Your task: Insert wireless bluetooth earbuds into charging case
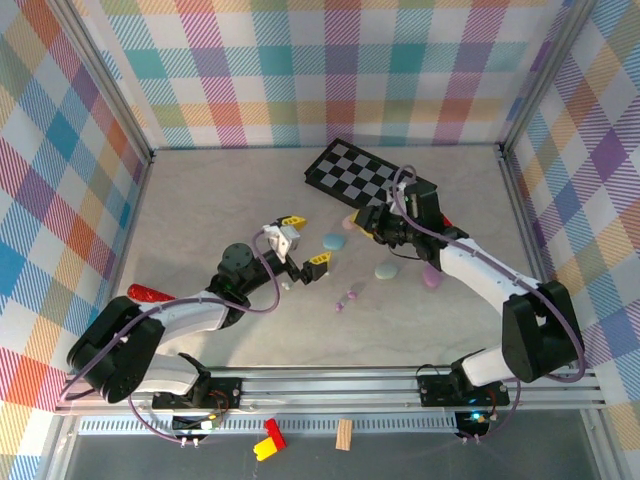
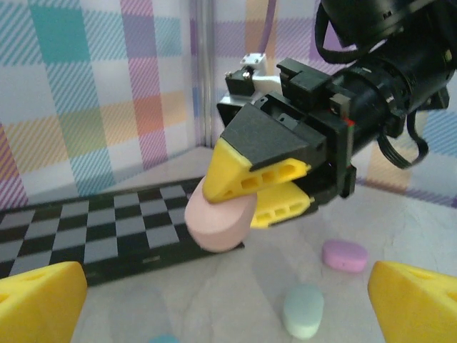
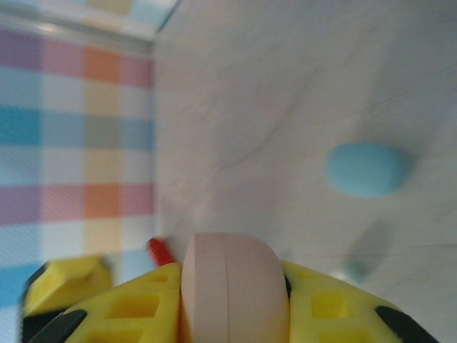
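The shut pink case (image 2: pixel 218 221) should go down onto the bare tabletop below, between the blue and mint cases. Next my right gripper will tilt its fingers downward, lower the case and release it there.
My right gripper (image 1: pixel 357 222) is shut on a closed pale pink case (image 2: pixel 218 221), held above the table in front of the checkerboard mat (image 2: pixel 86 229). In the right wrist view the pink case (image 3: pixel 232 286) sits edge-on between the yellow fingers (image 3: pixel 335 307), its seam shut. My left gripper (image 1: pixel 303 241) is open and empty, pointing at the right gripper; its yellow fingertips (image 2: pixel 418 300) frame the left wrist view. Tiny purple-pink earbuds (image 1: pixel 346 299) lie on the table near the middle, and a whitish one (image 1: pixel 287 285) lies below the left gripper.
A blue case (image 1: pixel 334 241), a mint case (image 1: pixel 386 270) and a purple case (image 1: pixel 432 276) lie closed on the table between the arms. A red object (image 1: pixel 150 293) lies at the left. Plaid walls enclose the table.
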